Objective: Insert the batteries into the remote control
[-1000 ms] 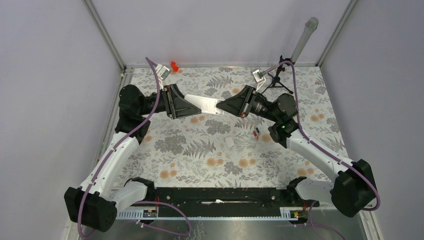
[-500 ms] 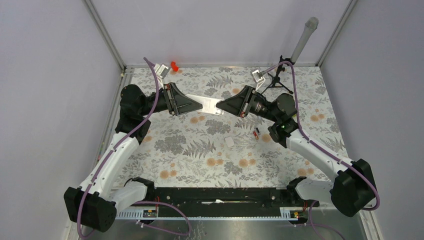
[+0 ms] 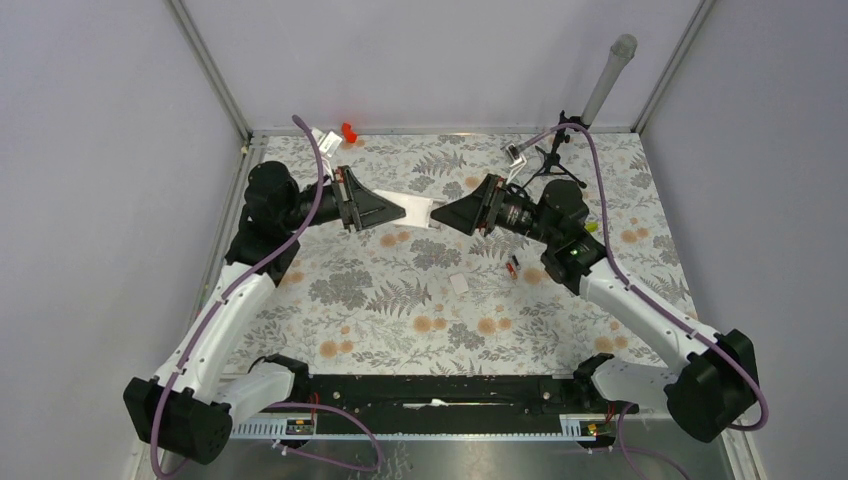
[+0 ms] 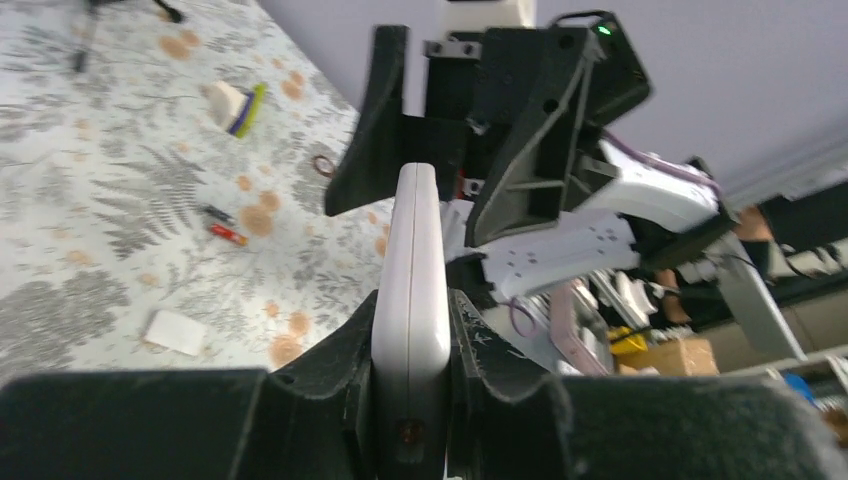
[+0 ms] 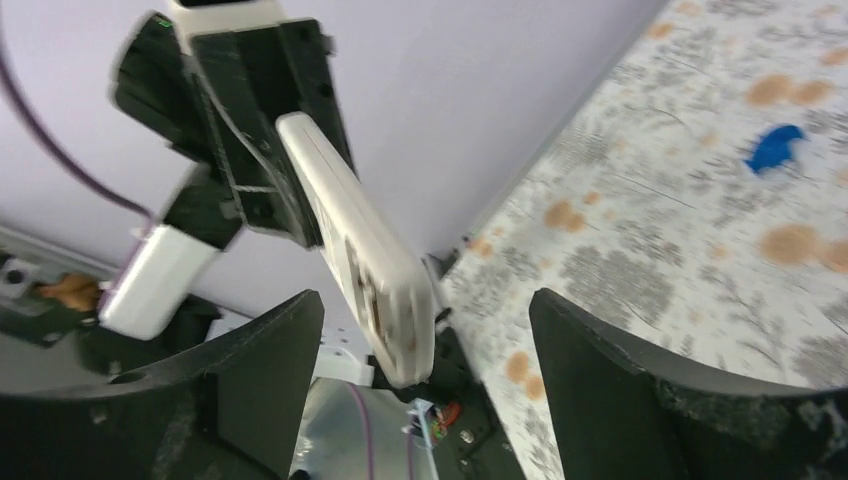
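Note:
The robot's right gripper should swing over next, turned downward, and go down, because the red battery is lying on the cloth below it, to its right in the top view.
The white remote control hangs in the air between the two arms, above the back of the table. My left gripper is shut on one end of it; in the left wrist view the remote control stands edge-on, clamped between both fingers of that gripper. My right gripper stands open around the other end. In the right wrist view the remote control sits between the wide-apart jaws of the right gripper, touching neither. The batteries lie on the floral cloth under the right arm, and the left wrist view shows the batteries too.
A small white square plate lies left of the batteries. A red plastic piece sits at the back edge. A black tripod stands back right. A blue piece and a yellow-green bar lie on the cloth.
The right gripper has opened and let go of the remote. The left gripper has closed tight on it and now holds it alone.

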